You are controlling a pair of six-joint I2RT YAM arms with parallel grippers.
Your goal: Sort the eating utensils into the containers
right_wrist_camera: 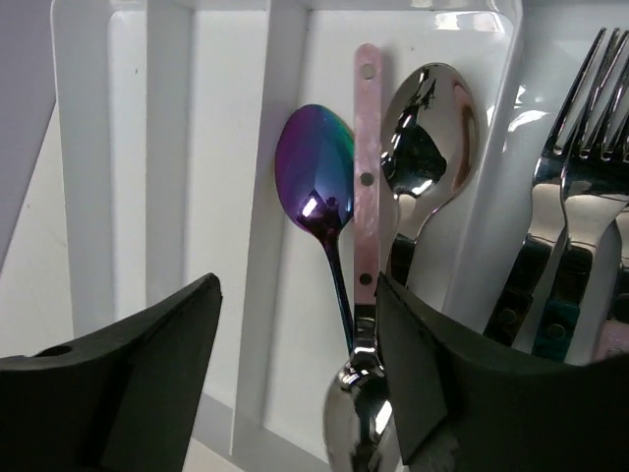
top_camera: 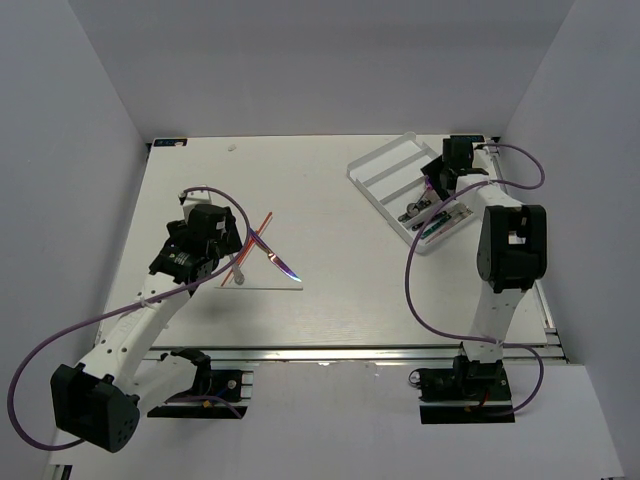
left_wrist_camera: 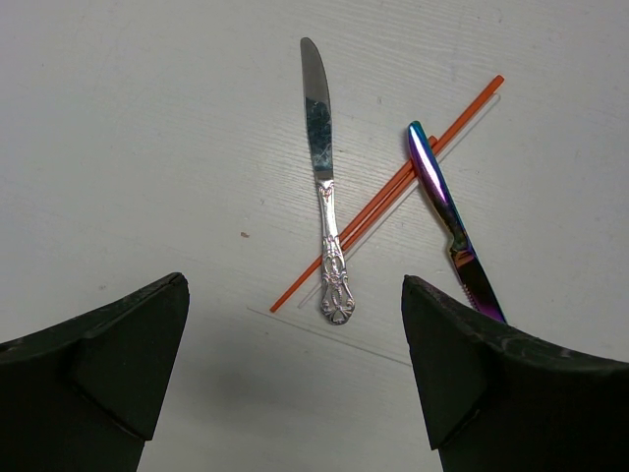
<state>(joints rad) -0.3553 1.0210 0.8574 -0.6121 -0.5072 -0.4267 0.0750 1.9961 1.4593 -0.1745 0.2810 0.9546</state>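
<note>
I will next swing my right gripper to the left in the top view and then lower it onto the iridescent knife's handle, because the iridescent knife is still unsorted.
A silver knife [left_wrist_camera: 324, 177] with an ornate handle lies on the table across two thin orange sticks [left_wrist_camera: 393, 187]. An iridescent purple-teal knife [left_wrist_camera: 447, 211] lies beside them. My left gripper [left_wrist_camera: 292, 315] hangs open just short of the silver knife's handle, holding nothing; from above it [top_camera: 228, 250] is at the left-centre. My right gripper [right_wrist_camera: 295, 334] is open over the white tray [right_wrist_camera: 285, 197]. Between its fingers lie an iridescent spoon [right_wrist_camera: 314, 172] and a pink-handled spoon [right_wrist_camera: 367, 147], the latter close against the right finger. A silver spoon [right_wrist_camera: 428, 128] shares that compartment. Forks [right_wrist_camera: 580, 147] fill the adjoining one.
The tray [top_camera: 375, 175] sits at the back right, its left compartments bare. A thin clear stick [left_wrist_camera: 334, 332] lies under the loose knives. Purple cables loop beside both arms. White walls close in the table on three sides.
</note>
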